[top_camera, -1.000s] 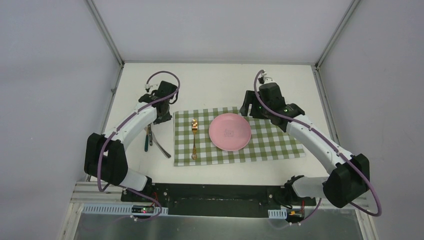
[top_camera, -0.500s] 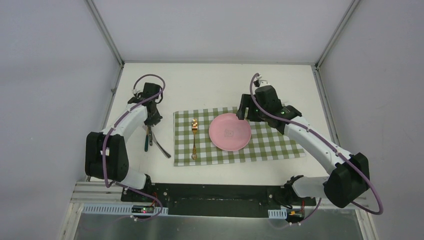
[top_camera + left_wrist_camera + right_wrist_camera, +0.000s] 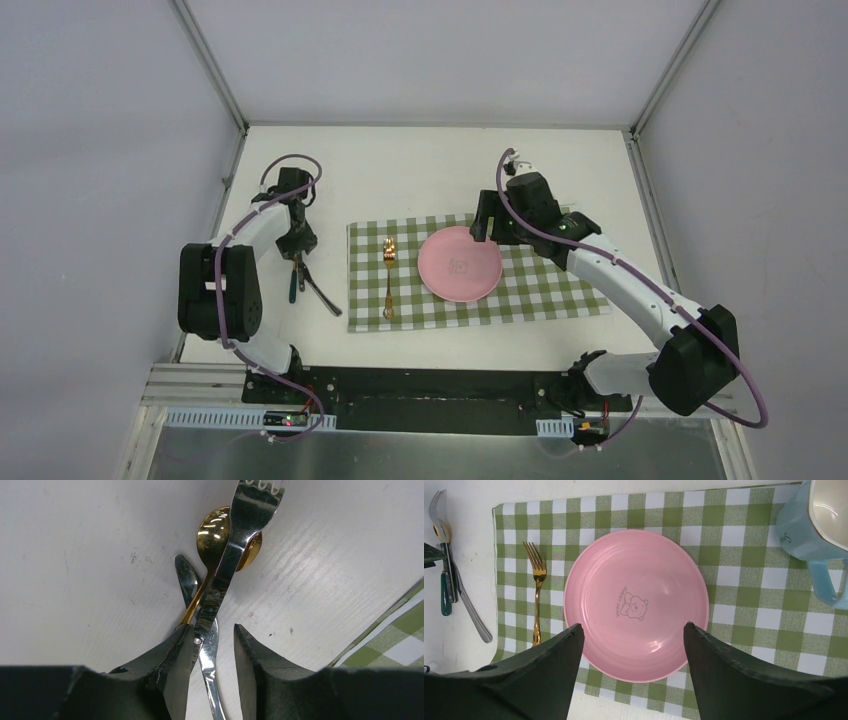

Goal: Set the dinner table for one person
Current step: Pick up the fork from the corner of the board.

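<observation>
The silver fork (image 3: 252, 507) lies on top of the heap, so the left gripper should move gently outward and close its fingers on the silver fork's handle, at the part nearest the tines.
The white dinner table (image 3: 430, 160) holds a green-and-white checked cloth (image 3: 540, 285) with a pink plate (image 3: 459, 264) and a gold fork (image 3: 388, 275) on it. Left of the cloth lies a heap of cutlery (image 3: 305, 285). In the left wrist view it shows a gold spoon (image 3: 220, 532), a silver fork (image 3: 252, 507) and a knife tip (image 3: 185, 575). My left gripper (image 3: 214, 645) is low over the heap, jaws narrowly apart on either side of a silver handle (image 3: 212, 645). My right gripper (image 3: 631, 627) is wide open and empty above the plate (image 3: 636, 605).
A light blue mug (image 3: 819, 525) stands on the cloth to the right of the plate, close to my right wrist. A green-handled piece (image 3: 445, 600) lies in the cutlery heap. Aluminium rails (image 3: 640, 190) edge the table, with walls close behind.
My left gripper has moved left and down onto the cutlery heap. My right gripper has shifted slightly left over the plate.
</observation>
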Motion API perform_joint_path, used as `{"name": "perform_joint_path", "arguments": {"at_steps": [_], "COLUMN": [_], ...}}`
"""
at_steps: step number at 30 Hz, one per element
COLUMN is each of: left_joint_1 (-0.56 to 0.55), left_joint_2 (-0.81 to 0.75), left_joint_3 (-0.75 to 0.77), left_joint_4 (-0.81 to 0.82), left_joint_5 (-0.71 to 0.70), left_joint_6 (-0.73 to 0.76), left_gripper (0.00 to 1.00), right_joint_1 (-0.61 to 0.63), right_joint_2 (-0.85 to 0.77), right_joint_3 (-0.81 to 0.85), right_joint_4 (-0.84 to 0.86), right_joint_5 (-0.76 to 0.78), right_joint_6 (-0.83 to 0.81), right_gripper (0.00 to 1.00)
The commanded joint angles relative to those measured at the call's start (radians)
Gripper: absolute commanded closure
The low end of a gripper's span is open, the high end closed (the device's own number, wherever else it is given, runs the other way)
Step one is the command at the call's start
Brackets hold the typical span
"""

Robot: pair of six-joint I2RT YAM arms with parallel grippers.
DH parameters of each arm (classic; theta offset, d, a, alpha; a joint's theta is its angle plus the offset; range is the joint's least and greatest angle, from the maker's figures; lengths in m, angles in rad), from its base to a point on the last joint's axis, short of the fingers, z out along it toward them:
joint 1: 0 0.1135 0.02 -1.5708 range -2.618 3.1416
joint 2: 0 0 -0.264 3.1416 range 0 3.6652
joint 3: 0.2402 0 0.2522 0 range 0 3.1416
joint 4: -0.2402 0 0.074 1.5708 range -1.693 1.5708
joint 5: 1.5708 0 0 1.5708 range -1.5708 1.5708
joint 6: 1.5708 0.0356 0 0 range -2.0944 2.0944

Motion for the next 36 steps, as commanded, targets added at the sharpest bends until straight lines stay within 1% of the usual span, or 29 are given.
{"name": "perform_joint_path", "arguments": {"at_steps": [1, 7, 11, 16, 21, 26, 27, 29, 30, 33, 36], "left_joint_1": [0.01, 0.026, 0.031, 0.031, 0.053, 0.061, 0.065, 0.07, 0.07, 0.071, 0.07], "left_joint_2": [0.033, 0.058, 0.078, 0.109, 0.16, 0.175, 0.178, 0.183, 0.188, 0.194, 0.159], "left_joint_3": [0.03, 0.044, 0.06, 0.073, 0.094, 0.088, 0.089, 0.09, 0.091, 0.095, 0.073], "left_joint_4": [0.024, 0.025, 0.028, 0.041, 0.057, 0.075, 0.076, 0.081, 0.083, 0.085, 0.084], "left_joint_5": [0.005, -0.012, -0.014, -0.021, 0.013, 0.006, 0.012, 0.034, 0.039, 0.045, 0.04], "left_joint_6": [0.023, 0.035, 0.045, 0.059, 0.083, 0.092, 0.091, 0.088, 0.087, 0.087, 0.079], "left_gripper": [0.64, 0.6, 0.61, 0.65, 0.72, 0.73, 0.76, 0.94, 1.0, 1.0, 1.0], "right_joint_1": [0.006, 0.008, 0.008, 0.008, 0.008, 0.008, 0.008, 0.008, 0.008, 0.007, 0.008], "right_joint_2": [-0.014, -0.016, -0.016, -0.02, -0.022, -0.02, -0.019, -0.015, -0.011, -0.008, -0.005], "right_joint_3": [0.031, 0.032, 0.039, 0.044, 0.048, 0.057, 0.059, 0.061, 0.063, 0.066, 0.068], "right_joint_4": [0.017, 0.018, 0.012, 0.004, -0.007, -0.017, -0.019, -0.015, -0.014, -0.015, -0.017], "right_joint_5": [0.025, 0.025, 0.03, 0.032, 0.037, 0.047, 0.048, 0.043, 0.043, 0.036, 0.037], "right_joint_6": [-0.005, -0.01, -0.019, -0.024, -0.034, -0.043, -0.044, -0.043, -0.041, -0.041, -0.044], "right_gripper": [0.24, 0.23, 0.23, 0.23, 0.23, 0.23, 0.23, 0.23, 0.23, 0.23, 0.23]}}
